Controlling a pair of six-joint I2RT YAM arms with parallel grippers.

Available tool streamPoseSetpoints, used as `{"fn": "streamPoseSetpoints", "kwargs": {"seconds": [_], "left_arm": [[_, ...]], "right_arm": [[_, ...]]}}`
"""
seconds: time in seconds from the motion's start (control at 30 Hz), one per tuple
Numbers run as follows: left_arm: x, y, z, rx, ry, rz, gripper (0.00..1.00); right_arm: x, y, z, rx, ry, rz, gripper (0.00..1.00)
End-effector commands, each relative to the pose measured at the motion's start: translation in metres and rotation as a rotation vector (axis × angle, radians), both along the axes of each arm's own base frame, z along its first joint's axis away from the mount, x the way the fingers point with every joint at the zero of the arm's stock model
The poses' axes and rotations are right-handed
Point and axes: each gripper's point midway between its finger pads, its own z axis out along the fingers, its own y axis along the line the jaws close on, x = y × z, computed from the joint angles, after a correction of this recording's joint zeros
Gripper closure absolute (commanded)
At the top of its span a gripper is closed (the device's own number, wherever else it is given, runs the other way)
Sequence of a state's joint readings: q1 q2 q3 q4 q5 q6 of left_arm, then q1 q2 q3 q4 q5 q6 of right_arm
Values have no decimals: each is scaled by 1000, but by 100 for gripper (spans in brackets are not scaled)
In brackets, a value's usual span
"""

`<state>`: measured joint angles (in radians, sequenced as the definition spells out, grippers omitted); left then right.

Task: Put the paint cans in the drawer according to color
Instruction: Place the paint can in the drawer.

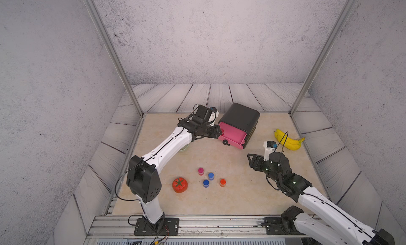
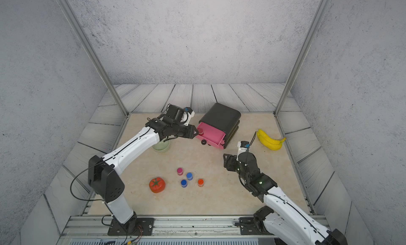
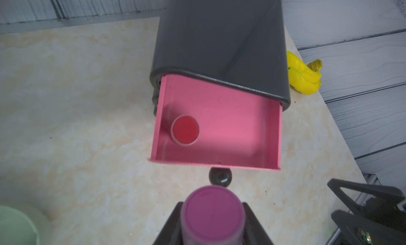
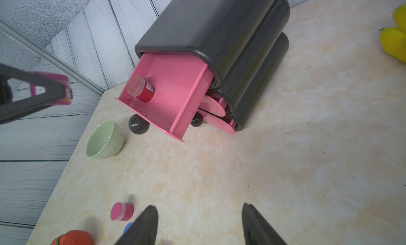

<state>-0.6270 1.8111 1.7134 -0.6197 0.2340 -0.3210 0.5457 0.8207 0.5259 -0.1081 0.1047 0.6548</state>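
The magenta can should go over the bare bottom of the pink drawer below my left gripper, beyond the black knob (image 3: pixel 220 176) and beside the red-lidded can. Then my left gripper will lower it and let it go.
The drawer cabinet (image 1: pixel 240 117) is black, and its top pink drawer (image 3: pixel 219 131) is pulled open. A red-lidded paint can (image 3: pixel 185 130) stands in that drawer's corner. My left gripper (image 3: pixel 212 204) is shut on a magenta paint can (image 3: pixel 214 215), held just outside the drawer's front by its black knob (image 3: pixel 220 176). Near the table's front stand a pink can (image 1: pixel 200 171), two blue cans (image 1: pixel 211 176) (image 1: pixel 206 183) and an orange-red can (image 1: pixel 222 182). My right gripper (image 4: pixel 198 208) hangs open and empty over bare table, right of those cans.
A red tomato (image 1: pixel 180 185) lies left of the cans. A pale green bowl (image 2: pixel 161 146) sits under my left arm, left of the cabinet. Yellow bananas (image 1: pixel 287 140) lie at the right edge. Two lower drawers (image 4: pixel 216 114) are nearly shut.
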Motion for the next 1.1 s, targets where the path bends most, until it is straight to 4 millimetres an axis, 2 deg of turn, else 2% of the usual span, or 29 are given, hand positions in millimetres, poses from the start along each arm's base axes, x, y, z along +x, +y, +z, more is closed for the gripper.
{"fn": "streamPoseSetpoints", "kwargs": {"seconds": [0.0, 0.07, 0.27, 0.37, 0.43, 0.57, 0.7, 0.77, 0.83, 0.97, 1.03, 1.07], "left_arm": [[9, -10, -9, 106, -18, 4, 74], [15, -17, -19, 168, -26, -1, 74], [25, -40, -29, 286, -89, -37, 71], [29, -46, -43, 341, -88, -48, 69], [31, -47, -49, 371, -84, -51, 65], [30, -46, -51, 378, -70, -46, 49], [29, -47, -30, 346, -94, -39, 41], [27, -44, -14, 331, -115, -34, 41], [22, -39, 11, 306, -149, -27, 41], [8, -17, 53, 277, -215, 16, 39], [-1, -2, 71, 266, -258, 36, 35], [-6, 8, 73, 268, -275, 52, 32]], "right_arm": [[-3, -4, 5, 7, -21, -4, 35], [-4, -5, 6, 2, -24, -3, 35], [-6, -7, 8, -5, -31, -1, 35], [-6, -7, 9, -5, -31, 0, 34], [-7, -8, 9, -7, -33, 2, 35], [-8, -9, 10, -13, -36, 3, 34], [-9, -10, 14, -8, -44, 2, 34], [-9, -9, 15, -4, -46, 6, 34], [-9, -6, 18, 9, -53, 19, 34], [-11, 6, 26, 52, -80, 83, 33], [-12, 15, 31, 79, -95, 129, 33], [-13, 20, 35, 94, -102, 154, 33]]}}
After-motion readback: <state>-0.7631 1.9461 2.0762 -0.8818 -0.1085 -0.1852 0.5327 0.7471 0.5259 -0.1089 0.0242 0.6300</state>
